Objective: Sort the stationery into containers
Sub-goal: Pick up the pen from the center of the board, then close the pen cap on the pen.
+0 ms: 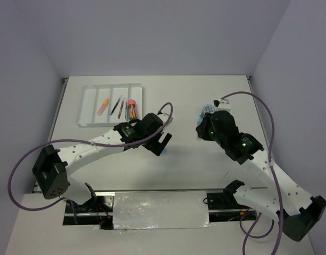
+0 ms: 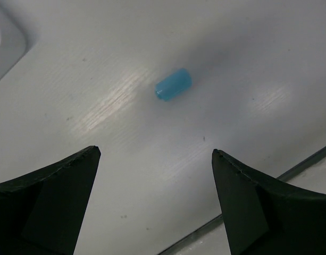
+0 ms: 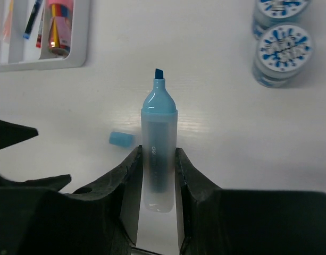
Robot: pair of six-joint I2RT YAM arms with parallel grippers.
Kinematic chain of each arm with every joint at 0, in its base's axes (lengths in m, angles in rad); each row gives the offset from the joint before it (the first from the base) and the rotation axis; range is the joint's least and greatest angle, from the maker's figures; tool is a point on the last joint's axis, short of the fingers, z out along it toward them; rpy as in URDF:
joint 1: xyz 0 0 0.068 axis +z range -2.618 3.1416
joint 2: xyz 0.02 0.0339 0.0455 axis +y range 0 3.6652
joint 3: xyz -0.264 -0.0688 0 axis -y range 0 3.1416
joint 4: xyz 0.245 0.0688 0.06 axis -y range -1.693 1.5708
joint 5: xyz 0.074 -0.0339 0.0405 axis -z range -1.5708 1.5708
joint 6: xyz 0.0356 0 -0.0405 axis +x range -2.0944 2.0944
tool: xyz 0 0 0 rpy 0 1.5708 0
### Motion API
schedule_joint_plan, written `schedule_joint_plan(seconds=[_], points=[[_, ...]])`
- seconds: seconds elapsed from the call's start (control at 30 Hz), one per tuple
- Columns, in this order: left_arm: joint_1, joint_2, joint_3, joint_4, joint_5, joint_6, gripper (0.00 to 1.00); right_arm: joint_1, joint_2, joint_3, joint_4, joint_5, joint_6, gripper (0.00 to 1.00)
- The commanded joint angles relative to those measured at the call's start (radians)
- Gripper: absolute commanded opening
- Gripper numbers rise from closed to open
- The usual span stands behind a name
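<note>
The cap lies slantwise on the tabletop below my left gripper's fingers. My left gripper needs to go down open and turn its fingers to fit around the sides of the light-blue cap (image 1: 161, 152) (image 2: 173, 84).
My right gripper (image 3: 158, 154) is shut on a pale blue tube (image 3: 158, 143), an uncapped highlighter with its tip pointing away, held above the table. Its light-blue cap (image 3: 122, 139) lies on the table just left of it and also shows in the left wrist view (image 2: 173, 85). My left gripper (image 2: 155, 154) is open and empty, hovering just short of the cap; in the top view it (image 1: 163, 142) is beside the cap (image 1: 161, 152). The white tray (image 1: 88, 103) at the far left holds an orange piece (image 1: 103, 106), pens (image 1: 118, 106) and the pink-capped orange piece (image 1: 132, 108).
Two round blue-lidded tubs (image 3: 282, 53) stand close together on the table right of the tube, next to my right gripper (image 1: 201, 129) in the top view. The tray's corner (image 2: 3, 48) shows at the upper left of the left wrist view. The table's front edge (image 2: 290, 172) runs near my left fingers.
</note>
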Motion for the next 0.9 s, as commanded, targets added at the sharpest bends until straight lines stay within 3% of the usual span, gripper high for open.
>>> schedule_joint_plan(seconds=[0.0, 0.2, 0.3, 0.6, 0.87], points=[[-0.042, 0.059, 0.027, 0.100, 0.049, 0.163, 0.99, -0.021, -0.105, 0.041, -0.275, 0.092, -0.016, 0.00], [-0.045, 0.197, 0.004, 0.255, 0.106, 0.381, 0.95, -0.027, -0.274, 0.064, -0.326, 0.000, -0.041, 0.01], [-0.039, 0.274, 0.044, 0.220, 0.134, 0.506, 0.86, -0.025, -0.309, 0.074, -0.355, -0.032, -0.067, 0.01], [0.001, 0.418, 0.168, 0.072, 0.220, 0.576, 0.83, -0.025, -0.381, 0.070, -0.334, -0.103, -0.087, 0.03], [0.010, 0.495, 0.183, 0.053, 0.256, 0.584, 0.81, -0.025, -0.386, 0.071, -0.312, -0.133, -0.099, 0.05]])
